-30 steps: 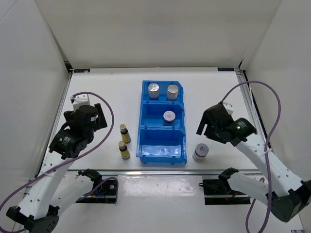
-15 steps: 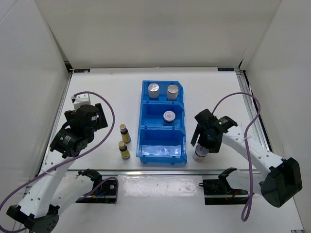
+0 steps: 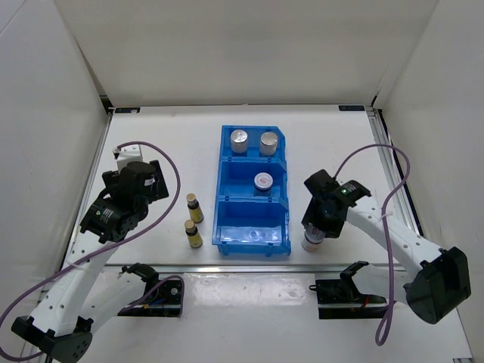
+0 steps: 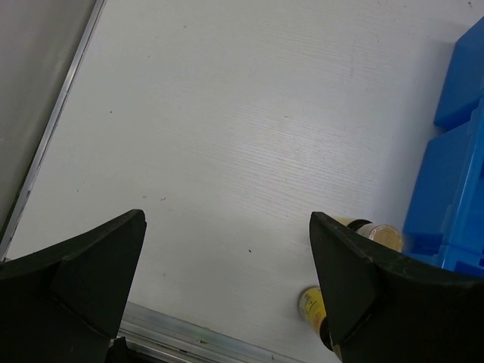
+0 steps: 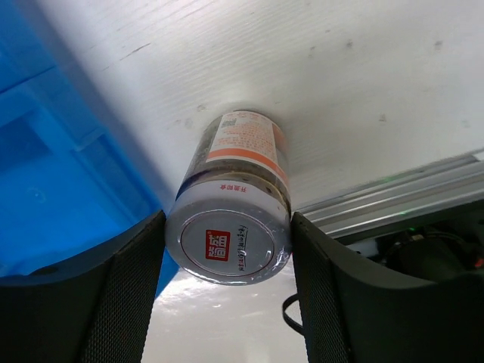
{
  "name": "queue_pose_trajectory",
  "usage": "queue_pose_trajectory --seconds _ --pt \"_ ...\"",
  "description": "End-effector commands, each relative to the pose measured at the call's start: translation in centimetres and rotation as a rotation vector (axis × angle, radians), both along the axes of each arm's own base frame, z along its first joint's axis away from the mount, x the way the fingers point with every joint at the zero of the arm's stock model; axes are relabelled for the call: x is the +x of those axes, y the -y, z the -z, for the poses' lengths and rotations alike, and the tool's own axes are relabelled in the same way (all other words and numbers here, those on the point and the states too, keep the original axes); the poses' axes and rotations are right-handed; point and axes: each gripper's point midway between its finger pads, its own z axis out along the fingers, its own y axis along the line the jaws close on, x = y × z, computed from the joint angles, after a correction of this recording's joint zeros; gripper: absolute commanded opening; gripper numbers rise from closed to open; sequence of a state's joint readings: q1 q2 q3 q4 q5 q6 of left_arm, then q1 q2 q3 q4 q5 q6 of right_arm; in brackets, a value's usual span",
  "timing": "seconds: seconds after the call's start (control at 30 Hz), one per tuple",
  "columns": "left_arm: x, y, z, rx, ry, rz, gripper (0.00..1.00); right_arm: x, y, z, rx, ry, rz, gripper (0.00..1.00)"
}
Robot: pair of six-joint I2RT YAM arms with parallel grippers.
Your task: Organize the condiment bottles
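The right gripper rises outward over the bin's side next, lowers the jar into the middle section's empty side (image 3: 235,179), then releases it. The jar's match already sits alongside.
My right gripper (image 3: 313,229) is shut on a short jar with a red-marked pale lid (image 5: 228,243), one finger on each side of the lid. The jar (image 3: 311,241) stands on the table just right of the blue bin (image 3: 218,203). The second such jar (image 3: 262,182) sits in the bin's middle compartment. Two silver-capped shakers (image 3: 239,141) (image 3: 268,142) stand in the far compartment. Two tiny amber bottles (image 3: 194,206) (image 3: 193,233) stand left of the bin. My left gripper (image 3: 154,186) is open and empty, left of them; both bottles (image 4: 376,235) (image 4: 311,303) show by its right finger.
The bin's near compartment (image 3: 252,234) holds nothing. The bin's blue wall (image 5: 53,151) lies close to the left of the held jar. A metal rail (image 3: 227,268) runs along the table's near edge, right in front of the jar. White walls enclose the table.
My right arm swung in and down from the right onto the jar beside the bin, and its fingers now close on the lid. The left arm barely moved.
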State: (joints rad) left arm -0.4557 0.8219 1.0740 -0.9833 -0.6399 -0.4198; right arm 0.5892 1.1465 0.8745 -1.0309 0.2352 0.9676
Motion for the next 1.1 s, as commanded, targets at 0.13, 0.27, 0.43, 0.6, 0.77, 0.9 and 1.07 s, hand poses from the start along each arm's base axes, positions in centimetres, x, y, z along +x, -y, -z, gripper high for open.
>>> queue_pose_trajectory --seconds 0.13,0.27,0.43,0.6,0.77,0.9,1.07 --pt "0.3 0.2 -0.5 -0.017 0.029 -0.001 1.0 2.2 1.6 -5.5 -0.048 0.177 0.037 0.03" --pt "0.3 0.2 -0.5 -0.017 0.029 -0.001 1.0 3.6 1.2 -7.0 -0.048 0.222 0.024 0.02" --pt "0.3 0.2 -0.5 -0.017 0.029 -0.001 1.0 6.6 -1.1 -10.3 0.011 0.301 -0.016 0.01" --pt "0.3 0.2 -0.5 -0.017 0.029 -0.001 1.0 10.2 -4.9 -14.4 0.098 0.382 -0.111 0.0" --pt "0.3 0.2 -0.5 -0.017 0.029 -0.001 1.0 13.5 -10.3 -17.5 0.17 0.444 -0.233 0.0" --pt "0.2 0.2 -0.7 -0.021 0.038 -0.001 1.0 14.5 -15.8 -18.7 0.196 0.46 -0.396 0.0" --pt "0.2 0.2 -0.7 -0.021 0.038 -0.001 1.0 16.4 -22.2 -17.2 0.218 0.428 -0.55 0.0"
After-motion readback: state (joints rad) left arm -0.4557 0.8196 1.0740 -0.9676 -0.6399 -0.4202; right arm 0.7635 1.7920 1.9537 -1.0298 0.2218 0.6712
